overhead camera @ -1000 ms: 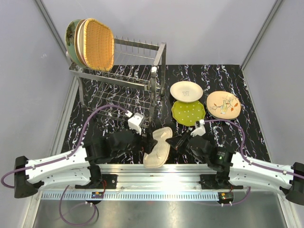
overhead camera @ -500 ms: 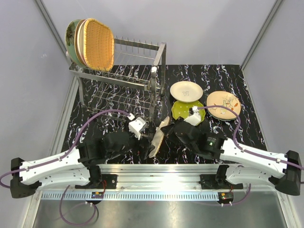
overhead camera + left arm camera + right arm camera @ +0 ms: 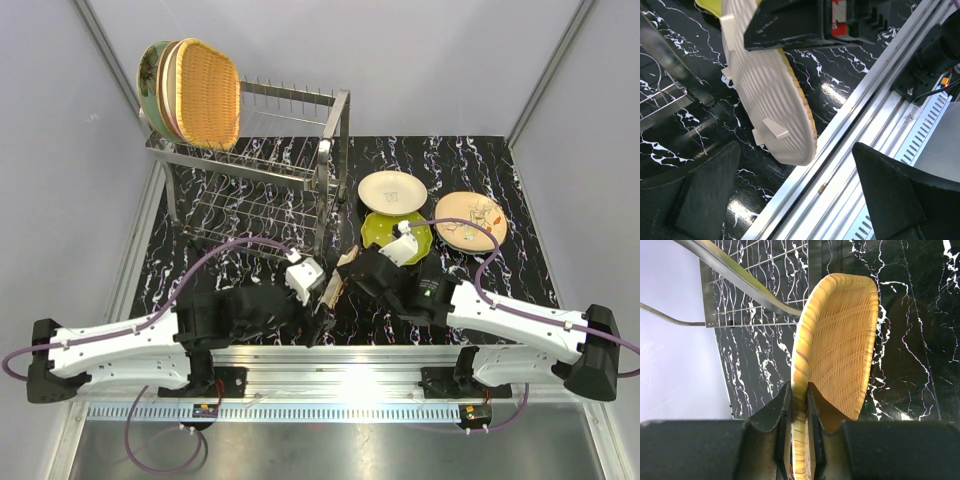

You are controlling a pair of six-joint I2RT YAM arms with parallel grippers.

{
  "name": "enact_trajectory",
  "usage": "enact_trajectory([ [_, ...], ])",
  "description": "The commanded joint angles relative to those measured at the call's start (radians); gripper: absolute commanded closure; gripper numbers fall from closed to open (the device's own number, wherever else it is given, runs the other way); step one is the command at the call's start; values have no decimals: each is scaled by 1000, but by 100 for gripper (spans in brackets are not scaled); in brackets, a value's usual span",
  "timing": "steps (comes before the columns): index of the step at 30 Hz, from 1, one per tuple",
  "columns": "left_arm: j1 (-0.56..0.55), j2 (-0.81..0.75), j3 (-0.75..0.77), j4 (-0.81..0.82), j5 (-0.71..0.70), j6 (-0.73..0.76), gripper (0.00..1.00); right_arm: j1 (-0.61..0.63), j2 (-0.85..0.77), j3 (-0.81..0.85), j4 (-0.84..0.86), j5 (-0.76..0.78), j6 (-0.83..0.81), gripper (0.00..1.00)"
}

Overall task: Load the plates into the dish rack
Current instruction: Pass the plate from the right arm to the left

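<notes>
My left gripper will next slide toward my right gripper until its open fingers are around the wicker plate's near end (image 3: pixel 329 300) (image 3: pixel 796 149), as the plate's rim hangs free there.
My right gripper (image 3: pixel 799 390) is shut on the rim of an orange wicker plate (image 3: pixel 840 340), which stands on edge just above the table near its front (image 3: pixel 331 289). In the left wrist view the plate's white ribbed underside (image 3: pixel 767 90) hangs below the right gripper (image 3: pixel 347 279). My left gripper (image 3: pixel 795 200) is open, and the plate's lower edge sits level with its fingertips (image 3: pixel 715 175), touching neither. The dish rack (image 3: pixel 262 165) holds a wicker plate (image 3: pixel 208 93) and others at its left end. Cream (image 3: pixel 392 191), lime dotted (image 3: pixel 392 233) and beige floral (image 3: pixel 470 220) plates lie on the table.
The rack's steel end frame (image 3: pixel 330 180) stands just behind the held plate, and its bars (image 3: pixel 740 275) pass close to the plate's top. The aluminium rail (image 3: pixel 860 120) along the table's front edge lies under my left gripper (image 3: pixel 322 312). Grey walls close in the left and right sides.
The right arm has moved slightly back and up with the wicker plate, turning it from tilted to standing on edge. The left arm has shifted right, still open.
</notes>
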Motion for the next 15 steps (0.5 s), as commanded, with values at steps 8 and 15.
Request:
enact_trajectory([
  [8,-125,145,69,-8,-275,-67,7,5,4,46,70,55,61,100],
  [15,-131,186,34,18,-391,-103,18,5,4,49,71,41,64,100],
])
